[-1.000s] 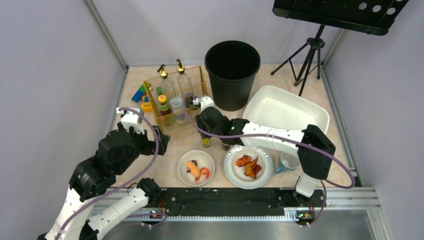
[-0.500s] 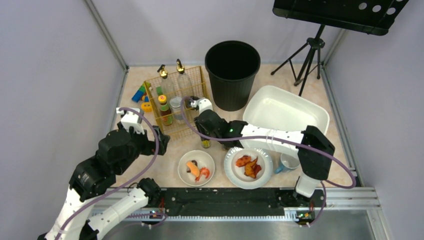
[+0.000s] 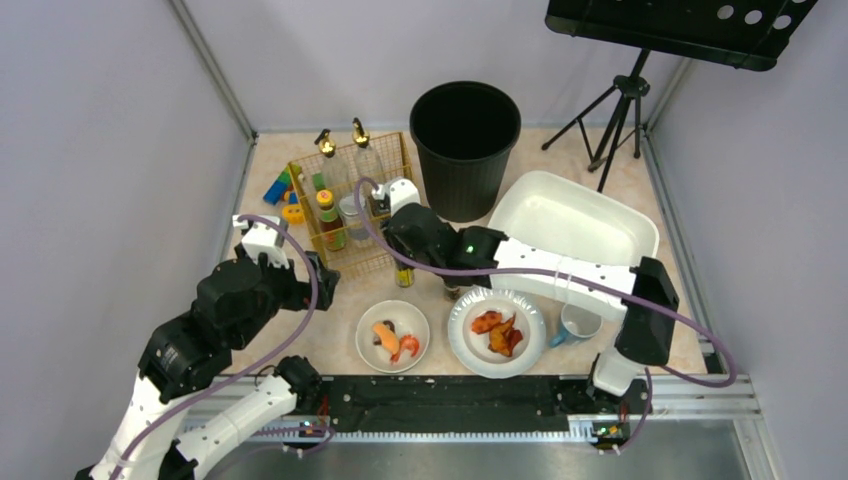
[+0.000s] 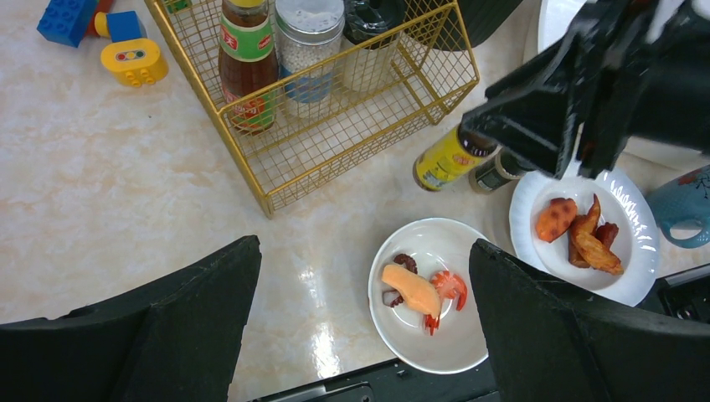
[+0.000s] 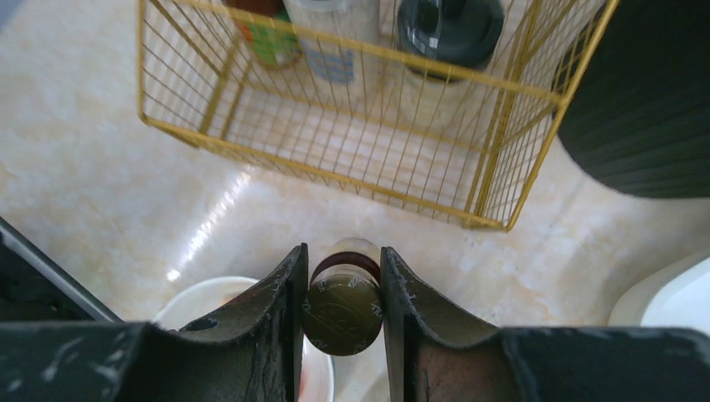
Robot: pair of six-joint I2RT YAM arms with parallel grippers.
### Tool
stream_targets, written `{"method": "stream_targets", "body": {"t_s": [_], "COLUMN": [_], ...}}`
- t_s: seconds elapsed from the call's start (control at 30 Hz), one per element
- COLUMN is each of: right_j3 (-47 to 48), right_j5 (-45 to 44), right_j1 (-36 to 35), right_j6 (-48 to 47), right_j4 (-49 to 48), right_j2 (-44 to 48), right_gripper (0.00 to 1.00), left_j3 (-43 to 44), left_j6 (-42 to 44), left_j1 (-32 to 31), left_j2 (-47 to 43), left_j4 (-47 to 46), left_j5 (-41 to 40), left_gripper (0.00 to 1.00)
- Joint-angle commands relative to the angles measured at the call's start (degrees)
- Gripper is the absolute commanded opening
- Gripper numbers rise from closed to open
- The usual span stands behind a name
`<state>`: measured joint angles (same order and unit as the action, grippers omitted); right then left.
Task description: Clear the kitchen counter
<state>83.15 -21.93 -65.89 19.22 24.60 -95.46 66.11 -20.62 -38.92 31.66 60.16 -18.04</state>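
My right gripper lifts outward over the basket's near rim next, then lowers to release the bottle, since the empty front section (image 3: 360, 258) (image 5: 289, 132) lies outward of it.
The kitchen counter (image 3: 300, 345) is a beige marbled tabletop. My right gripper (image 3: 405, 258) is shut on a yellow-labelled bottle (image 3: 403, 276) with a brown cap (image 5: 342, 314), and holds it upright just in front of the gold wire basket (image 3: 350, 205). In the right wrist view the gripper (image 5: 342, 293) clamps the cap from both sides. The bottle also shows in the left wrist view (image 4: 444, 159). My left gripper (image 4: 364, 318) is open and empty, above the counter to the left of the small plate (image 4: 431, 335).
The basket holds several bottles and jars. A black bin (image 3: 465, 135) and a white tub (image 3: 570, 225) stand behind. A small jar (image 4: 496, 170), a plate of wings (image 3: 497, 333), a shrimp plate (image 3: 393, 336), a blue mug (image 3: 577, 325) and toy blocks (image 3: 280, 190) lie around.
My right gripper has moved the bottle a little left and back, toward the basket's front right corner. The left arm has not moved.
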Motion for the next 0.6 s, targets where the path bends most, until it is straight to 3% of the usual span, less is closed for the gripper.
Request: {"method": "stream_targets", "body": {"t_s": [0.0, 0.37, 0.57], "right_j3": [9.89, 28.95, 34.81], "right_j5": [-3.08, -2.99, -1.26], "right_j1": [-0.57, -0.63, -0.02], "right_j6": [-3.22, -8.50, -8.19], "right_j4": [-0.74, 1.00, 1.29], "right_j2": [2.95, -8.44, -14.96], "right_gripper": [0.00, 0.00, 0.00], "left_j3": [1.05, 0.08, 0.07], "left_j6": [0.67, 0.24, 0.31], "left_j1": [0.01, 0.07, 0.07], "left_j2": [0.85, 0.71, 0.16], "left_j4": [-1.73, -2.42, -2.33], "left_j5": [0.12, 0.60, 0.38], "left_gripper": [0.99, 0.99, 0.99]}}
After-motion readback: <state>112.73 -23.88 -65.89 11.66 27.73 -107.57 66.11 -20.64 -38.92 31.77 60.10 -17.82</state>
